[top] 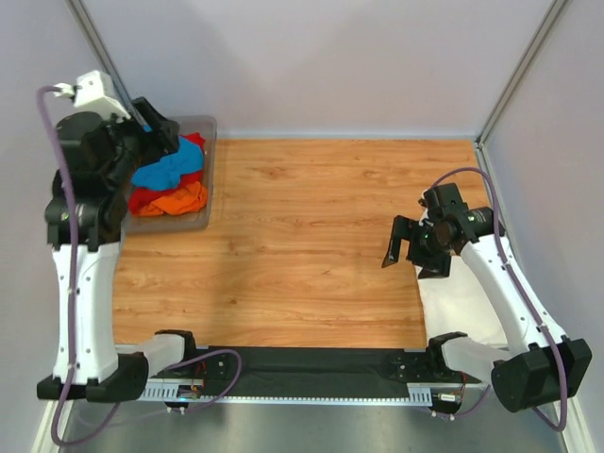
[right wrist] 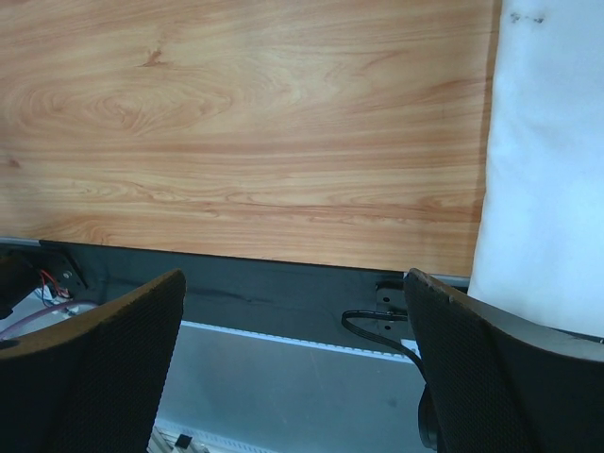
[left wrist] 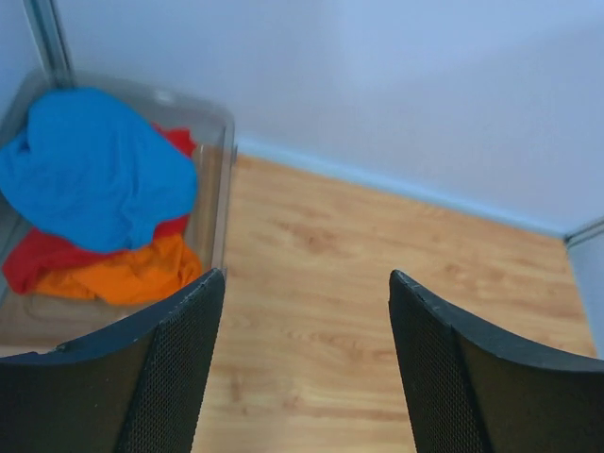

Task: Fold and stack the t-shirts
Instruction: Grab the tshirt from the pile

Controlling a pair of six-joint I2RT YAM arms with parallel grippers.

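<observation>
The bright blue t-shirt lies on top, so next my left gripper will go down into the tub (top: 206,132) onto the t-shirt's near edge.
A pile of t-shirts lies in the grey tub (top: 206,132) at the back left: a bright blue one (top: 165,170) (left wrist: 94,170) on top, a red one (top: 142,196) (left wrist: 38,260) and an orange one (top: 179,200) (left wrist: 132,274) under it. A white t-shirt (top: 462,300) (right wrist: 547,170) lies flat at the table's right edge, partly under the right arm. My left gripper (top: 162,130) (left wrist: 307,283) hangs open and empty over the tub's far side. My right gripper (top: 412,253) (right wrist: 294,276) is open and empty, just left of the white shirt.
The wooden table (top: 302,236) runs between the tub and the white shirt. A black strip (right wrist: 264,288) with cables lines the table's near edge. Walls close the back and both sides.
</observation>
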